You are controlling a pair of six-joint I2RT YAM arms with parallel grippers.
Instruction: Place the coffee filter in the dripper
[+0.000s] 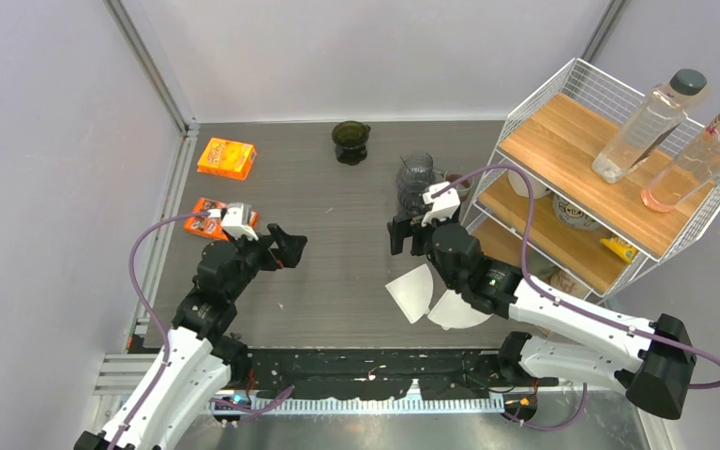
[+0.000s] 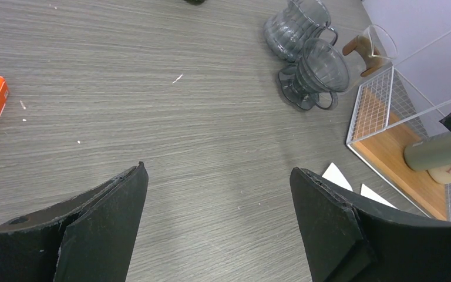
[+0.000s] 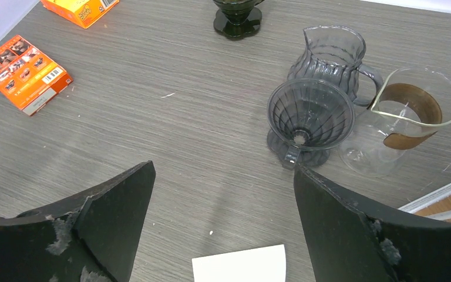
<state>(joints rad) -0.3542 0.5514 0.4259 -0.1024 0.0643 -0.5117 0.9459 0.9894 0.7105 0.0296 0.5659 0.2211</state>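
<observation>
My right gripper should next move outward past the empty dripper and turn to close on the carafe's rim by the pitcher, because the carafe stands crowded against the dripper.
A clear grey dripper (image 3: 310, 114) stands upright and empty on the table, next to a grey ribbed pitcher (image 3: 332, 53); it also shows in the left wrist view (image 2: 318, 69). Two white paper coffee filters (image 1: 414, 291) lie flat on the table near the front, one of them partly under my right arm. One filter's edge (image 3: 241, 264) lies just below my right gripper (image 3: 224, 169), which is open, empty and above the table, short of the dripper. My left gripper (image 2: 218, 170) is open and empty over bare table, to the left of the filters (image 2: 337, 176).
A glass carafe with a brown collar (image 3: 414, 111) stands right of the dripper. A dark green dripper (image 1: 350, 141) stands at the back. Two orange boxes (image 1: 226, 157) (image 1: 214, 217) lie at the left. A wire rack with wooden shelves (image 1: 562, 141) holding bottles stands at the right.
</observation>
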